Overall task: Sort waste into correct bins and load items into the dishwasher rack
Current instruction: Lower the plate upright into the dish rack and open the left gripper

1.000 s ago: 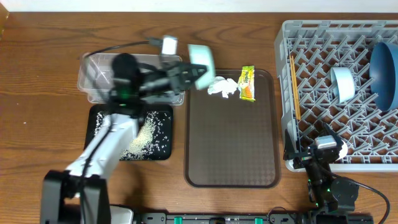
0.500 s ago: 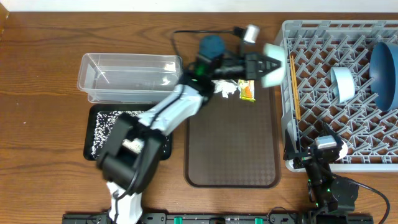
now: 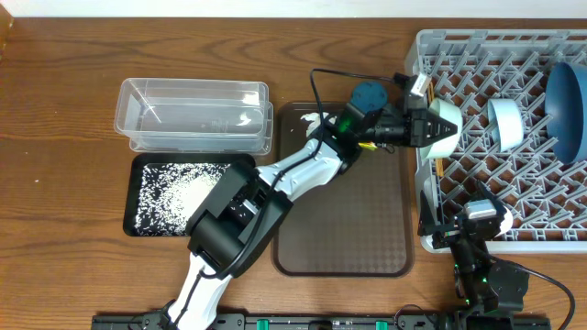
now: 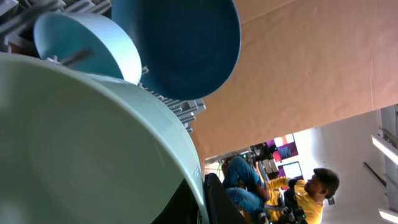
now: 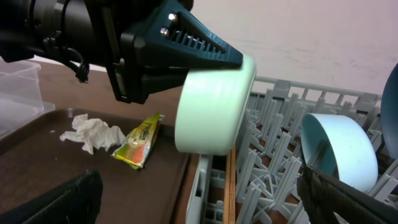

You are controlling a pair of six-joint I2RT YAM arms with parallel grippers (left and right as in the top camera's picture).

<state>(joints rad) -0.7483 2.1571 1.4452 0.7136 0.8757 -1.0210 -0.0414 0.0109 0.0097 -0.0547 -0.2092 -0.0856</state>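
The row of the rack's wires next to the chopsticks is empty, so the left gripper next needs to go down, edge toward the pale blue bowl and let go of the white bowl with its rim over those wires.
My left gripper (image 3: 424, 128) is shut on the rim of the white green-rimmed bowl (image 3: 447, 128) and holds it on its side over the left edge of the grey dishwasher rack (image 3: 514, 55). The bowl fills the left wrist view (image 4: 93, 143) and shows in the right wrist view (image 5: 214, 106). The pale blue bowl (image 3: 504, 124) and dark blue bowl (image 3: 569, 96) stand in the rack. Chopsticks (image 5: 231, 186) lie along its left side. The tissue (image 5: 93, 134) and snack wrapper (image 5: 138, 142) lie on the brown tray. My right gripper (image 3: 477, 220) is open and empty by the rack's front edge. The pink cup is out of view.
The clear tub (image 3: 193, 115) stands at the back left. The black tray (image 3: 147, 220) in front of it holds scattered rice (image 3: 188, 192). The brown serving tray (image 3: 339, 220) lies between them and the rack. My left arm stretches across its far end.
My left arm has swung right with the bowl, from over the clear tub, across the brown tray, to the rack's left edge. The right arm has not moved.
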